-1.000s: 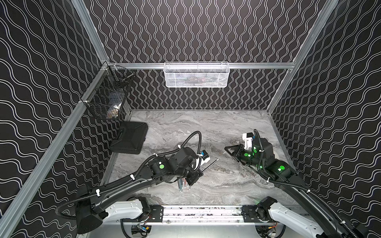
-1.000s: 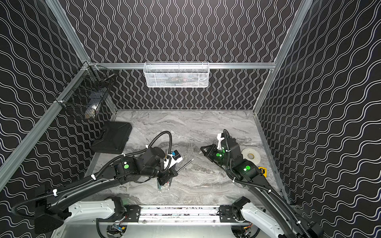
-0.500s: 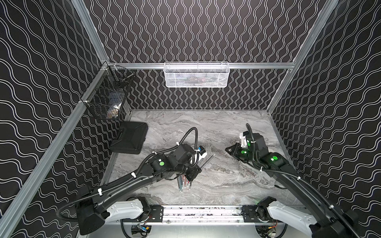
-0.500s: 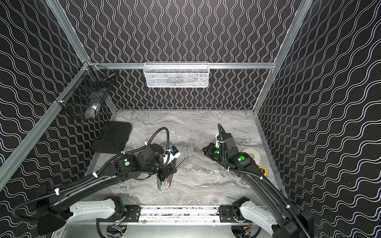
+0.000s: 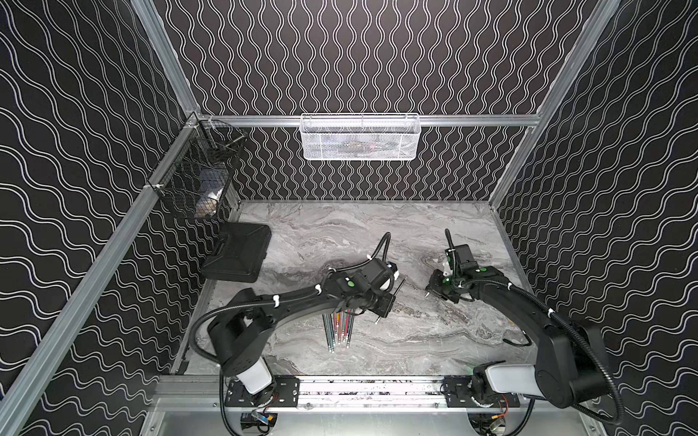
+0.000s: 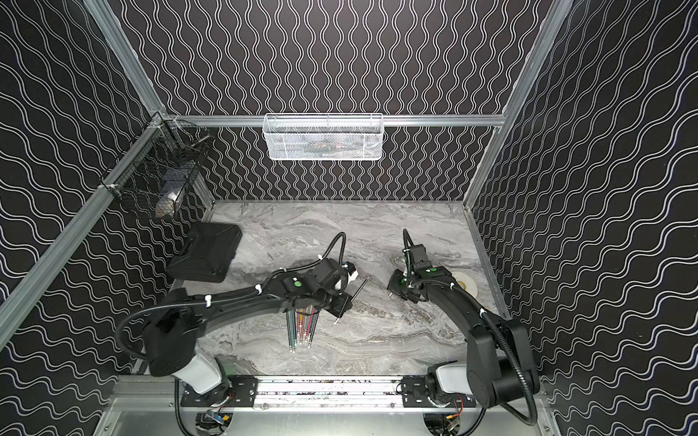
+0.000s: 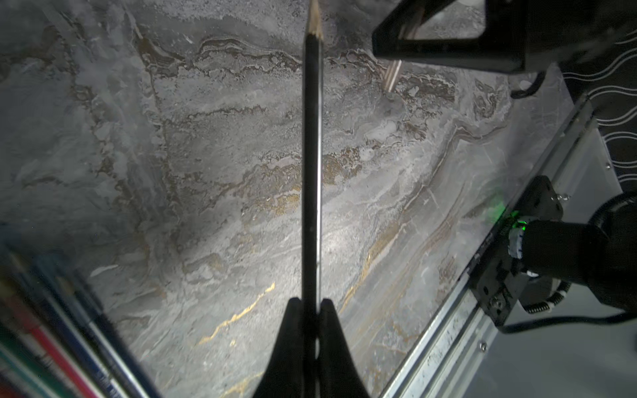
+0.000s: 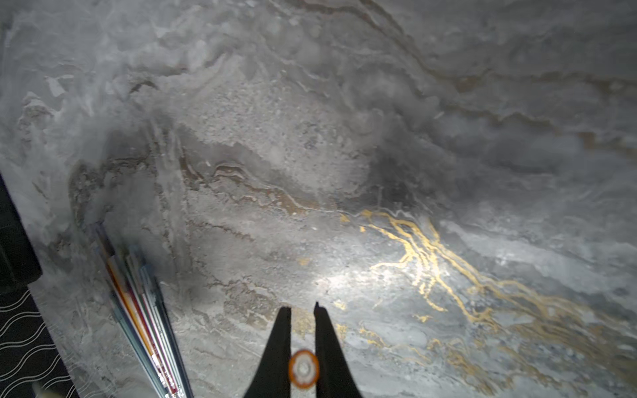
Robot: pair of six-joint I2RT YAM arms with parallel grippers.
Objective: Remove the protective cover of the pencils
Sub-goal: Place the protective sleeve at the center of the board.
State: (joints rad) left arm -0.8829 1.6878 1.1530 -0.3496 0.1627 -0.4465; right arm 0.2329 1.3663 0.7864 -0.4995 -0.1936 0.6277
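Note:
The black pencil's tip is bare, so my right gripper should next go down and away from the pencil to the empty marble below and release the cover (image 7: 393,74).
A bundle of thin coloured pencils (image 5: 338,328) (image 6: 302,328) lies on the marble table in front of my left gripper; it also shows in the left wrist view (image 7: 51,327) and the right wrist view (image 8: 138,310). My left gripper (image 5: 389,302) (image 6: 349,302) (image 7: 312,301) is shut on a black pencil (image 7: 312,155) whose sharpened tip is bare. To its right, my right gripper (image 5: 430,292) (image 6: 391,288) (image 8: 302,310) is shut on the protective cover (image 7: 393,74), a thin pale tube. In the right wrist view the cover (image 8: 303,368) appears end-on as an orange ring.
A black case (image 5: 238,253) lies at the table's left. A white mesh basket (image 5: 359,137) hangs on the back wall and a black wire basket (image 5: 200,177) on the left wall. A white tape roll (image 6: 466,281) sits behind the right arm. The metal rail (image 5: 359,389) runs along the front.
The right arm has come down closer to the table, its gripper staying apart from the black pencil. The left gripper has shifted slightly right with the pencil.

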